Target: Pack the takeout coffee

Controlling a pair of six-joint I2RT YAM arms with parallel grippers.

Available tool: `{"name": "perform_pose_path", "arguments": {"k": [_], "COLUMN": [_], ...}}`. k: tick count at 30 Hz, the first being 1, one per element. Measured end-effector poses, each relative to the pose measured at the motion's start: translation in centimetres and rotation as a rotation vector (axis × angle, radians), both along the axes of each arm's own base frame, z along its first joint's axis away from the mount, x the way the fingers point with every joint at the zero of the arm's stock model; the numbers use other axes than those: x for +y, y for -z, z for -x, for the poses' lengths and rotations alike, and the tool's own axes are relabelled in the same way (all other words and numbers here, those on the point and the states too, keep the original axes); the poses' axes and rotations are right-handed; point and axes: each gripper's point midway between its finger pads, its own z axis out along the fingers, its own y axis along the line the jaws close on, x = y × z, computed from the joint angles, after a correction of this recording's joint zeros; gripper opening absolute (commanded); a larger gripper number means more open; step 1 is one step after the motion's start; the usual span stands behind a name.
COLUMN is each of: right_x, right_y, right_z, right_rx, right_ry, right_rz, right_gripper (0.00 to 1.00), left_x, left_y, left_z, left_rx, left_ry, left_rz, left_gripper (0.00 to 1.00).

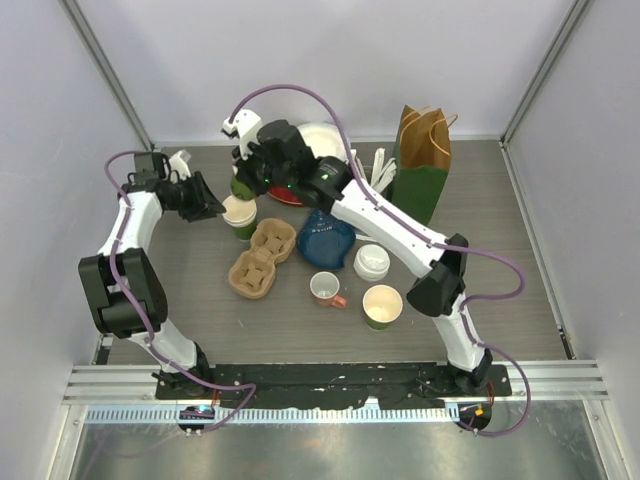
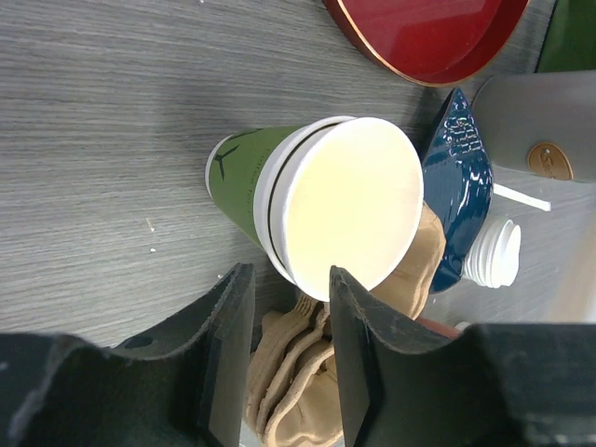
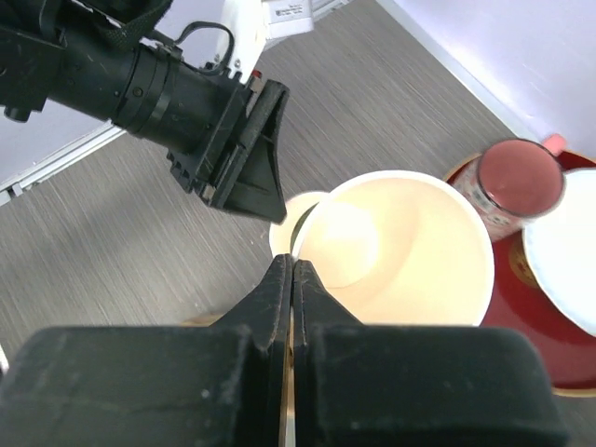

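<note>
The right gripper swings back and to the right in the top view to the tabletop beside the paper cup already standing by itself next, and lowers to release.
My right gripper (image 3: 292,265) is shut on the rim of a green paper cup (image 3: 400,247) with a cream inside and holds it up at the back of the table; gripper (image 1: 252,178) and cup (image 1: 240,187) also show in the top view. Just below it another green cup (image 1: 240,216) stands on the table and looks like two nested cups in the left wrist view (image 2: 317,200). My left gripper (image 2: 284,275) is open and empty, its fingertips at that cup's rim. A third open green cup (image 1: 382,306) stands at the front right. A stack of white sip lids (image 1: 371,262) lies beside it.
A cardboard cup carrier (image 1: 260,258) lies beside the standing cup. A blue pouch (image 1: 325,238), a white mug with a pink handle (image 1: 325,289), a red tray (image 2: 428,37) with a pink cup (image 3: 517,182), and a green-and-brown paper bag (image 1: 422,165) are around.
</note>
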Motion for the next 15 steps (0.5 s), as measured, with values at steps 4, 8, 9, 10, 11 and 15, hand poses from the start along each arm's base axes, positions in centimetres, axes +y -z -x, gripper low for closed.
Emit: {"name": "perform_pose_path", "arguments": {"k": [4, 8, 9, 10, 11, 15], "right_x": [-3.8, -10.2, -12.1, -14.0, -16.0, -22.6], "right_y": [-3.0, -6.4, -7.2, -7.8, -8.1, -7.2], "right_z": [1.4, 4.0, 4.8, 5.6, 6.4, 8.4], "right_rx": [-0.002, 0.005, 0.01, 0.014, 0.024, 0.076], "right_ry": [0.064, 0.17, 0.203, 0.241, 0.284, 0.464], "right_rz": [0.031, 0.058, 0.059, 0.061, 0.067, 0.091], "right_gripper": [0.01, 0.01, 0.01, 0.01, 0.01, 0.01], "left_x": [0.2, 0.4, 0.5, 0.5, 0.5, 0.6], "left_y": [-0.7, -1.6, -2.0, -2.3, -2.7, -4.4], "left_z": [-0.1, 0.0, 0.1, 0.1, 0.1, 0.6], "left_rx": [-0.012, -0.014, -0.02, -0.025, -0.031, -0.061], "left_ry": [0.015, 0.032, 0.039, 0.043, 0.046, 0.063], "left_rz": [-0.018, -0.038, -0.046, -0.051, -0.057, -0.08], "left_gripper": [0.46, 0.5, 0.52, 0.53, 0.54, 0.56]}}
